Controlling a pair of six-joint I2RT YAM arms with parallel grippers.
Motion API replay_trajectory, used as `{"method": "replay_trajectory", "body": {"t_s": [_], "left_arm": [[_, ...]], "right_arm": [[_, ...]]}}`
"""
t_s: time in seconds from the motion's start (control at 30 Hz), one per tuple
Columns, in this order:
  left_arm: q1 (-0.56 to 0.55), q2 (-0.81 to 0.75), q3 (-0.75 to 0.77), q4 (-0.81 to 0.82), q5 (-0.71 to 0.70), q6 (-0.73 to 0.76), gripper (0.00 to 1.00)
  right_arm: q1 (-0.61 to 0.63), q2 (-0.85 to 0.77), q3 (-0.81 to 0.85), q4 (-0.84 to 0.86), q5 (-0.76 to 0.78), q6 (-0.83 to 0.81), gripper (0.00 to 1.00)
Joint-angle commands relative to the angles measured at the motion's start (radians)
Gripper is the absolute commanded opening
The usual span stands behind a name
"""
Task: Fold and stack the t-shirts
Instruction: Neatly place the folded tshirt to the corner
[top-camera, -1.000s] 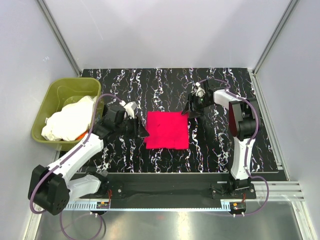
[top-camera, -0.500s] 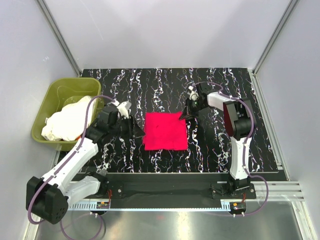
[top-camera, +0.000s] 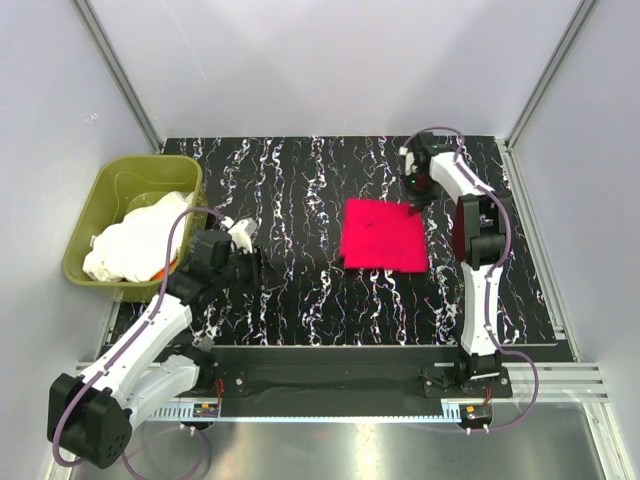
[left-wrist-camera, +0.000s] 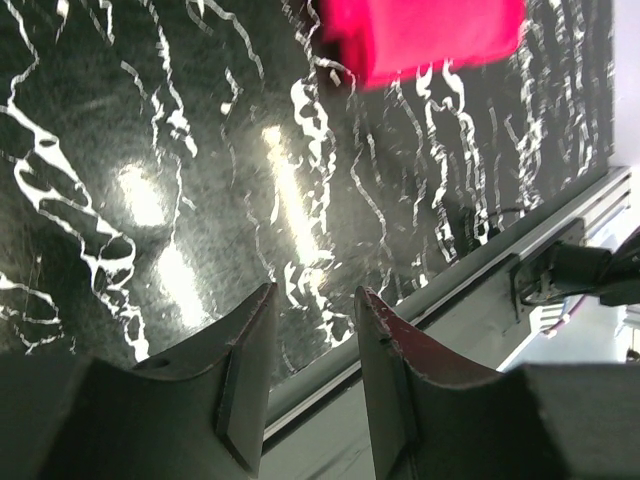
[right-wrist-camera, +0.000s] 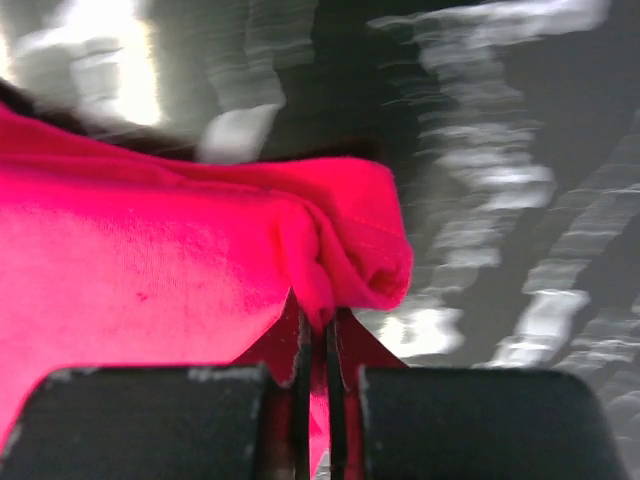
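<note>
The robot's right gripper will next pull the crimson-red t-shirt onto the far table corner (top-camera: 483, 153) and let go of it, as that corner lies outward of the right gripper and to its right in the top view.
The folded crimson-red t-shirt (top-camera: 383, 235) lies on the black marbled table, right of centre, and fills the left of the right wrist view (right-wrist-camera: 150, 270). My right gripper (top-camera: 416, 198) is shut on its far right corner, cloth bunched between the jaws (right-wrist-camera: 317, 318). White and cream t-shirts (top-camera: 135, 237) are heaped in the olive-green tub (top-camera: 100, 195) at the left. My left gripper (top-camera: 262, 268) hovers open over bare table left of centre, nothing between its fingers (left-wrist-camera: 310, 300); the red t-shirt shows at the top of its view (left-wrist-camera: 420, 35).
The table's near edge and a metal rail (left-wrist-camera: 500, 260) run close under the left gripper. Grey enclosure walls stand at the back and sides. Bare marbled table (top-camera: 300, 180) lies between the tub and the red shirt.
The right gripper has closed on the red t-shirt's corner and dragged it right and toward the back. The left arm has drawn back toward the near left, away from the shirt.
</note>
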Motion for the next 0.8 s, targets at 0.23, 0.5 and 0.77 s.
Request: {"method": "replay_trajectory", "body": {"t_s": [0.23,0.5,0.77], "left_arm": [[-0.006,0.054,0.053,0.038,0.06,0.059,0.39],[-0.031,0.132,0.08,-0.005,0.091,0.109,0.35],[-0.049,0.197,0.094,-0.025,0.1,0.125,0.33]], "right_arm": [[-0.159,0.306,0.514,-0.062,0.423,-0.274,0.0],[-0.26,0.394,0.589,0.23,0.587,-0.418,0.0],[-0.308,0.44,0.597,0.56,0.591,-0.532,0.0]]}}
